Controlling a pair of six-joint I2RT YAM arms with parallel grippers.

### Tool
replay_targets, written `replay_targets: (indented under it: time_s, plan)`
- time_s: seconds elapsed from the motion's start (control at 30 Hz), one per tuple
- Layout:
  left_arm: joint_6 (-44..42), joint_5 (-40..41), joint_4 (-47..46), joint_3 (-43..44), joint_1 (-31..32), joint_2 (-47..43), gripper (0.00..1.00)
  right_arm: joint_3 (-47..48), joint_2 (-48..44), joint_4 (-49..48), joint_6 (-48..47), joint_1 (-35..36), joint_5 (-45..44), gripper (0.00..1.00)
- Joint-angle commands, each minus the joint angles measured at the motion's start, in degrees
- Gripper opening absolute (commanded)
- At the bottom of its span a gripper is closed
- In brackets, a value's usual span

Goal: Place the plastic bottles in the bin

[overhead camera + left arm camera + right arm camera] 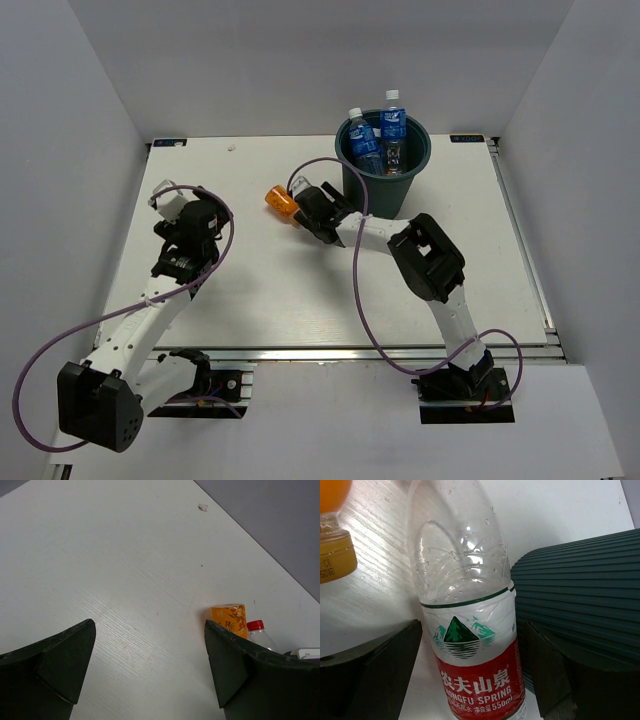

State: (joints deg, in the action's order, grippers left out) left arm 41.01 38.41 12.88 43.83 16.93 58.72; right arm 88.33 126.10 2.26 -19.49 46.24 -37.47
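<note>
My right gripper stays low and closes across the clear bottle's red and white label (470, 645) next, as it already lies between the open fingers beside the bin.
A clear bottle with a red and white label (470, 645) lies on the table between the fingers of my right gripper (470, 630), which stands open around it just left of the bin (385, 190). The bin's dark teal ribbed wall (580, 610) is close on the right in the right wrist view. An orange-filled bottle (282, 200) lies on its side just beyond the right gripper (318, 215). Two blue-labelled bottles (365, 145) stand up out of the bin. My left gripper (185, 240) hangs open over bare table at the left, nothing between its fingers (60, 655).
In the left wrist view the orange bottle's label (229, 620) and the clear bottle's red cap (255, 625) show past the right finger. The table's back edge meets grey walls. A small white scrap (202, 507) lies far back on the table.
</note>
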Motion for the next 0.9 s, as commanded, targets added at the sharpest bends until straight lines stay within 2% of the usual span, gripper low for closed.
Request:
replay_targets:
  time_s: [0.0, 0.17, 0.3, 0.4, 0.43, 0.5, 0.6, 0.73, 0.87]
  plan:
    - [0.29, 0.17, 0.38, -0.42, -0.49, -1.32, 0.98, 0.00, 0.02, 1.25, 2.08, -0.62, 0.99, 0.87]
    - [0.38, 0.61, 1.00, -0.42, -0.67, -2.38, 0.98, 0.26, 0.81, 3.45, 3.13, -1.24, 0.74, 0.84]
    - [0.64, 1.31, 1.26, -0.77, -0.76, -3.52, 0.98, -0.70, 0.20, 4.59, 4.54, -1.76, 1.17, 0.73]
    - [0.73, 1.40, 1.35, -0.85, -0.76, -4.22, 0.98, -1.58, -0.94, 4.59, 4.63, -1.77, 1.52, 0.57]
    - [0.82, 1.49, 1.35, -0.86, -0.76, -4.31, 0.98, -1.76, -1.30, 4.68, 4.72, -1.77, 1.79, 0.47]
    - [0.82, 1.58, 1.44, -0.94, -0.76, -4.58, 0.98, -2.55, -2.96, 5.47, 4.98, -1.68, 3.62, 0.36]
    - [0.82, 1.75, 1.44, -1.03, -0.84, -4.75, 0.98, -5.78, -7.52, 4.95, 4.72, -0.63, 8.46, 0.33]
    - [0.73, 1.31, 1.35, -0.86, -0.84, -4.32, 0.98, -10.88, -17.96, 2.84, 4.89, 1.57, 13.91, 0.33]
    - [0.65, 0.87, 1.27, -0.86, -0.93, -3.79, 0.98, -15.55, -28.43, 0.83, 6.74, 2.01, 25.22, 0.32]
